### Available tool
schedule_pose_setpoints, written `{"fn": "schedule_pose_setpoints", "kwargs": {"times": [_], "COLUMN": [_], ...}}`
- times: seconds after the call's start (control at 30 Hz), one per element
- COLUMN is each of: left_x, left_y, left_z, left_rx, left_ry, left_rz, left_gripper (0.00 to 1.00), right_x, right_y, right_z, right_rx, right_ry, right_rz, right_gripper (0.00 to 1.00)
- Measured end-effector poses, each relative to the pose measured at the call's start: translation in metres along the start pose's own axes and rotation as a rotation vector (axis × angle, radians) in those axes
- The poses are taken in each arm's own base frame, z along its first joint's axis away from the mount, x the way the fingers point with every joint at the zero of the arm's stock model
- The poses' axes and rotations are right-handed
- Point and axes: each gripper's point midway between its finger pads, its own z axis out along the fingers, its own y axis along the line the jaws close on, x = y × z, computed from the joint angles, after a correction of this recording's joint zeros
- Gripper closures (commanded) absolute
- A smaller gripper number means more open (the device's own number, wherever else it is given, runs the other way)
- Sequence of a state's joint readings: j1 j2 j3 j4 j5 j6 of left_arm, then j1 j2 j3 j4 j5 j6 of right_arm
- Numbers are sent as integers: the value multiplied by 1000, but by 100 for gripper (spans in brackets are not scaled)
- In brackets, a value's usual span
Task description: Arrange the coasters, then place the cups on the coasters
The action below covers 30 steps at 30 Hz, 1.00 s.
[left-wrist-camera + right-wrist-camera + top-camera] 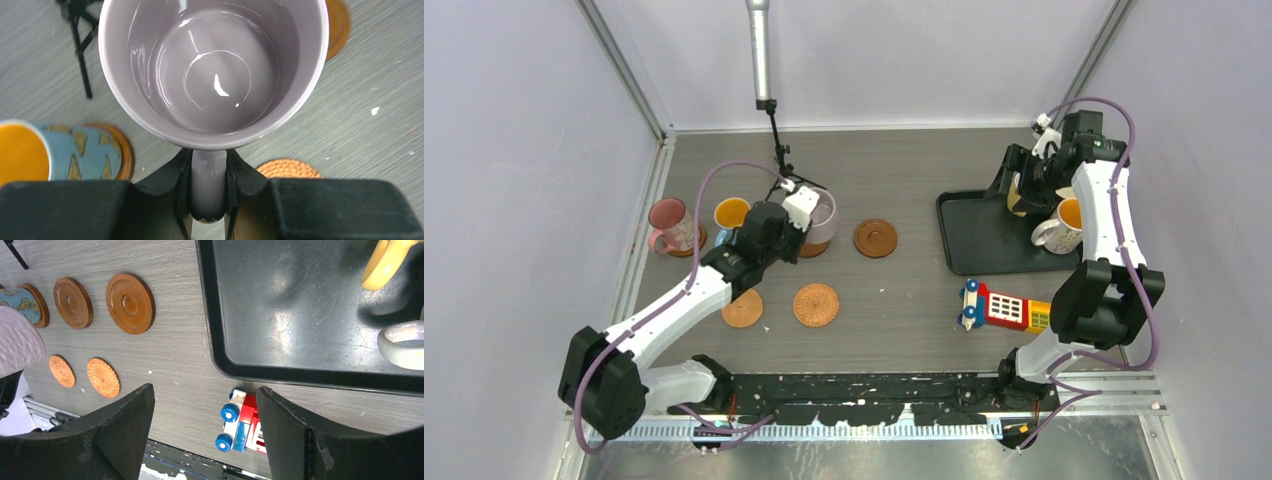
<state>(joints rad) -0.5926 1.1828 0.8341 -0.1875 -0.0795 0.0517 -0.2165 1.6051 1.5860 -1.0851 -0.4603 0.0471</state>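
Note:
My left gripper should lower the upright pale lilac cup onto the dark coaster beside the blue cup (730, 214).
My left gripper (807, 220) (209, 192) is shut on the handle of the pale lilac cup (824, 215) (215, 65), which stays upright over a dark coaster (814, 249); whether it rests there I cannot tell. A pink cup (667, 222) and a blue cup (730, 214) (60, 155) each stand on a coaster to its left. Another dark coaster (875, 238) (130, 302) lies bare, as do two woven coasters (742, 308) (816, 305). My right gripper (1027, 182) (205, 415) hangs open over the tray, next to a yellow cup (387, 262) and a white cup (1062, 227).
The black tray (979, 240) (300, 315) sits at the right with the two cups on it. A colourful toy truck (1004, 307) (242, 420) lies in front of the tray. A thin black stand (776, 140) rises behind the lilac cup.

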Motion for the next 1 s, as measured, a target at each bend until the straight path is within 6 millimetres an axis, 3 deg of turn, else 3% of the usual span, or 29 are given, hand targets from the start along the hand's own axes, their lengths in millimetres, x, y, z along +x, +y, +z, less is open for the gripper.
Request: {"fn": "schedule_pose_setpoints", "kwargs": {"times": [0.27,1.0], "left_x": [52,87], "left_y": [17,19], "left_z": [-3,50], "left_rx": [-97,-138], "left_ry": [104,190], "left_rz": [-33,-115], "left_gripper": [100,100], "right_x": [3,5], "right_y": [2,-6], "right_z": [4,4], "right_rx": [20,64], "right_ry": [13,21], "right_rz": [-40,-75], "right_gripper": [21,21]}}
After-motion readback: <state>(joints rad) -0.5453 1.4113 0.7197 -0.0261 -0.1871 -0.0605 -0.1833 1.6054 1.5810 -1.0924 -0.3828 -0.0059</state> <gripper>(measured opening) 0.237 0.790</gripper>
